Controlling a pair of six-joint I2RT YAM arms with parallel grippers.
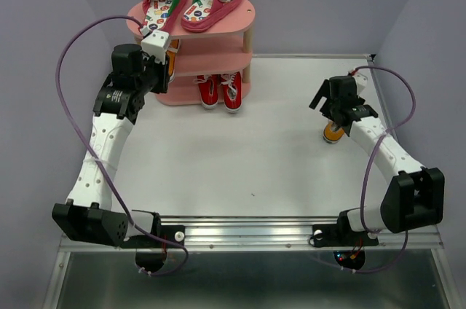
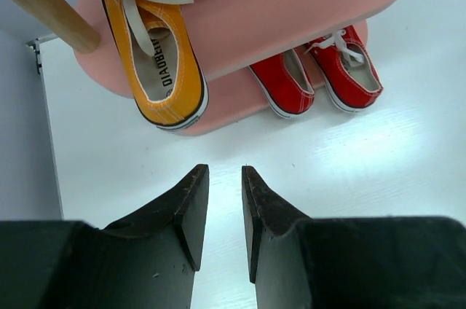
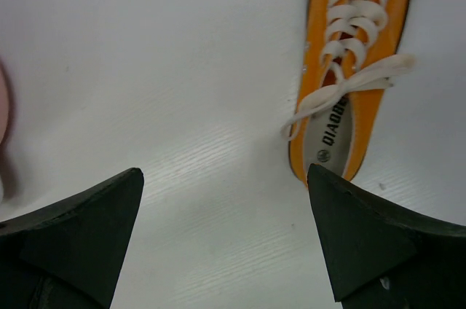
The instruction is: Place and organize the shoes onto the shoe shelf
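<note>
Next, the right gripper goes down toward the right in the wrist view, astride the orange sneaker's heel opening [image 1: 336, 127], because that lies below it, off beside one finger.
The pink shoe shelf [image 1: 244, 25] stands at the back left. The pink flip-flops [image 1: 211, 4] lie on its top board. On the bottom board are the red sneakers [image 1: 231, 90] [image 2: 349, 76]. One orange sneaker [image 2: 164, 68] rests on the middle board [image 2: 291, 10], its heel over the edge. My left gripper [image 1: 167, 65] [image 2: 224, 170] hovers just in front of that heel, narrowly open, with nothing between its fingers. The other orange sneaker [image 1: 333, 133] [image 3: 349, 76] lies on the table at the right. My right gripper [image 1: 328, 105] [image 3: 224, 172] hangs wide open over the table, the sneaker's heel by its right finger.
A light wooden post [image 2: 54, 17] of the shelf stands left of the orange sneaker. Purple cables [image 1: 73, 47] loop from both arms. Grey walls close in the white table [image 1: 247, 156] on the left, back and right.
</note>
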